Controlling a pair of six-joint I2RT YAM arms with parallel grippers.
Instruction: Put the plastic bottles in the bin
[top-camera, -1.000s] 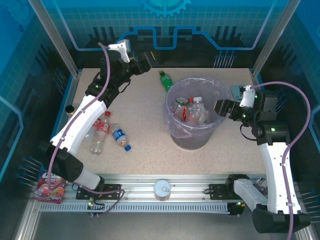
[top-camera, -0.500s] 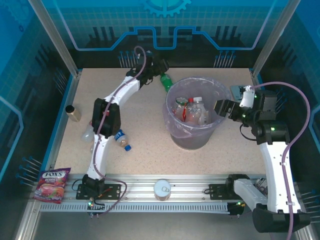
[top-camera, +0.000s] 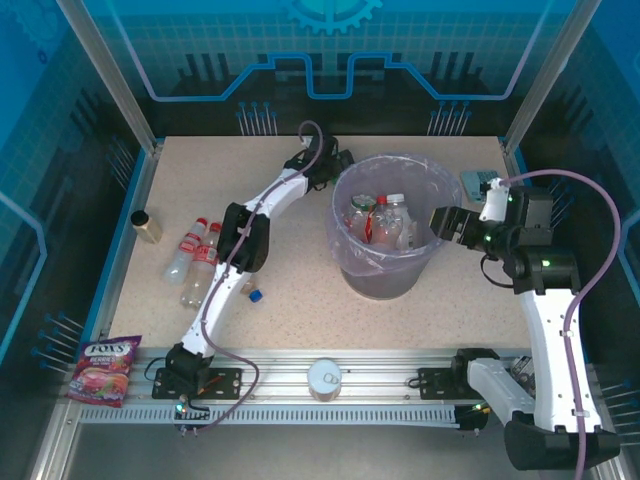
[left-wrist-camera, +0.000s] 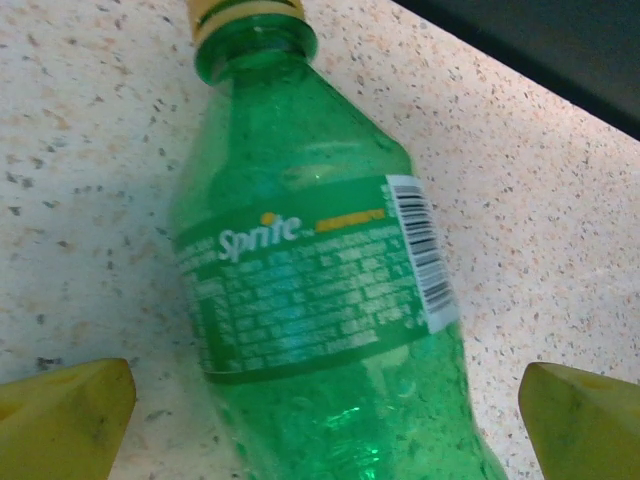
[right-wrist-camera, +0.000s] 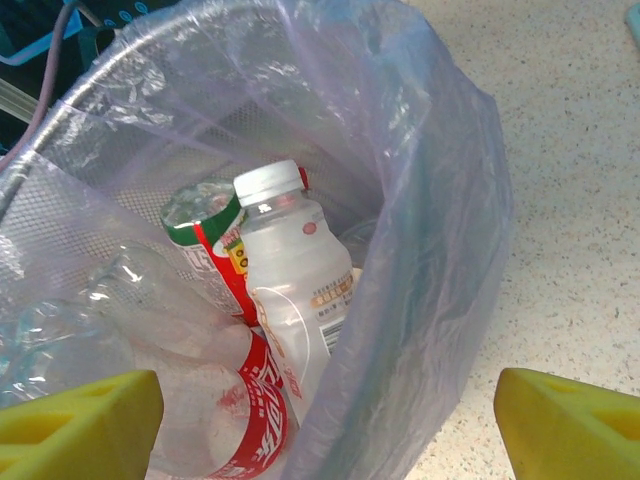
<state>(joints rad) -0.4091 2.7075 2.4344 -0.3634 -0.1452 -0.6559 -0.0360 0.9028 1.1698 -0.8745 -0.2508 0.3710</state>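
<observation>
To grab the green Sprite bottle's body (left-wrist-camera: 345, 415) below its label, my left gripper will lower over it first, then close.
A green Sprite bottle (left-wrist-camera: 320, 280) lies on the speckled table with its cap pointing away, between the fingers of my open left gripper (left-wrist-camera: 320, 430), which touch nothing. From above, that left gripper (top-camera: 338, 168) sits at the far left side of the bin (top-camera: 385, 280), a grey bucket lined with a pale-purple bag (right-wrist-camera: 440, 250). Inside lie a white-capped bottle (right-wrist-camera: 295, 260) and a red-labelled bottle (right-wrist-camera: 240, 420). My right gripper (top-camera: 440, 218) hovers open and empty at the bin's right rim. Two red-capped bottles (top-camera: 198, 258) lie at the table's left; a blue cap (top-camera: 255, 296) peeks from under the left arm.
An amber jar (top-camera: 147, 225) stands at the left edge. On the front rail sits a silver tin can (top-camera: 325, 378), with a candy bag (top-camera: 100, 368) at the front left. A small pale-blue item (top-camera: 475, 183) lies behind the right gripper.
My left arm has lowered to the green bottle beside the bin, uncovering the red-capped bottles at the table's left. The right arm has barely moved.
</observation>
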